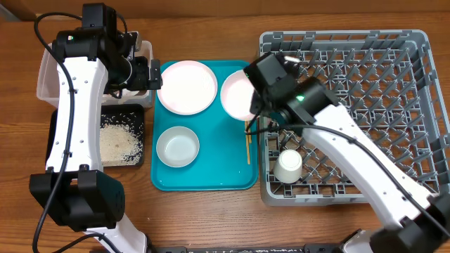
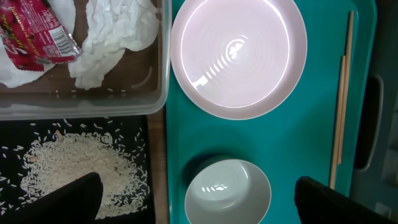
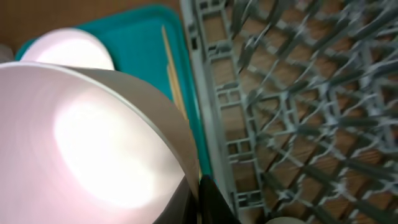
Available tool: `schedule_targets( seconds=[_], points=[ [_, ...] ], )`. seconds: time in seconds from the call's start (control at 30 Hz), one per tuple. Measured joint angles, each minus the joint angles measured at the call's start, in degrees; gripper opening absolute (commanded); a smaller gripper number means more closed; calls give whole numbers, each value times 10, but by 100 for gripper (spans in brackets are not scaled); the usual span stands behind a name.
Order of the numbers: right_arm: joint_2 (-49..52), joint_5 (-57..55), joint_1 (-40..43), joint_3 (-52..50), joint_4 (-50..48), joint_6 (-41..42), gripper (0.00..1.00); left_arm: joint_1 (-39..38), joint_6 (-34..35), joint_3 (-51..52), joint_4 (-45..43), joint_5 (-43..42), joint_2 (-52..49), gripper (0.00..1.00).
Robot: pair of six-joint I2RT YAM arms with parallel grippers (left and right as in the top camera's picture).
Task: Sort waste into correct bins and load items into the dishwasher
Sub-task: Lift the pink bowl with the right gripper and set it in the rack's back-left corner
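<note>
Next, my right gripper carries the bowl outward, tilts it, lowers it onto the rack's far corner point(image 1: 280, 48) beside the tray, which stands empty, and releases the bowl's rim.
My right gripper point(image 1: 257, 109) is shut on the right rim of a pink bowl point(image 1: 235, 95), which is tilted at the teal tray's right edge beside the dishwasher point(image 1: 351, 105). In the right wrist view the bowl point(image 3: 81, 143) fills the left and the fingers point(image 3: 214, 202) pinch its rim. My left gripper point(image 1: 152, 73) hangs open above the tray's left edge, nothing between its fingers point(image 2: 68, 199). Below it are the plate point(image 2: 239, 57), a second bowl point(image 2: 227, 191) and the chopsticks point(image 2: 341, 106). Napkins point(image 2: 112, 37) and a red wrapper point(image 2: 34, 34) lie in the clear tub point(image 2: 158, 102). Rice point(image 2: 74, 168) lies in the black tray point(image 1: 138, 119).
A white cup point(image 1: 288, 166) stands upside down at the rack's front left corner. The teal tray point(image 1: 218, 169) sits between the bins and the rack. The rack's pegs point(image 3: 292, 106) stand close to the right of the held bowl.
</note>
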State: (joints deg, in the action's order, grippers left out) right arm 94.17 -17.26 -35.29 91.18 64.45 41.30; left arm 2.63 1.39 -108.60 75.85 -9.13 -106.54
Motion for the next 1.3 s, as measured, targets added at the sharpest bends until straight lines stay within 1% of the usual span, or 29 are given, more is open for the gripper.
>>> schedule_targets(
  seconds=[0.13, 0.33, 0.43, 0.5, 0.57, 0.63, 0.73, 0.8, 0.93, 1.07, 1.3],
  points=[
    [-22, -81, 0, 0, 1, -4, 4, 0, 0, 0, 0, 0, 0, 100],
    [-25, -281, 0, 0, -10, -8, 4, 0, 0, 0, 0, 0, 0, 100],
    [-25, -394, 1, 0, -66, -25, 4, 0, 0, 0, 0, 0, 0, 100],
    [-25, -447, 4, 0, -127, -55, 4, 0, 0, 0, 0, 0, 0, 100],
    [-24, -476, 12, 0, -191, -95, 4, 0, 0, 0, 0, 0, 0, 100],
    [-19, -498, 27, 1, -260, -148, 4, 0, 0, 0, 0, 0, 0, 100],
    [9, -524, 63, 5, -369, -252, 4, 0, 0, 0, 0, 0, 0, 100],
    [34, -531, 81, 6, -419, -313, 4, 0, 0, 0, 0, 1, 0, 100],
    [98, -538, 104, 7, -465, -412, 4, 0, 0, 0, 0, 2, 0, 100],
    [162, -535, 105, 6, -470, -462, 4, 0, 0, 0, 0, 2, 0, 100],
    [225, -532, 104, 6, -496, -487, 4, 0, 0, 0, 0, 2, 0, 100]
  ],
)
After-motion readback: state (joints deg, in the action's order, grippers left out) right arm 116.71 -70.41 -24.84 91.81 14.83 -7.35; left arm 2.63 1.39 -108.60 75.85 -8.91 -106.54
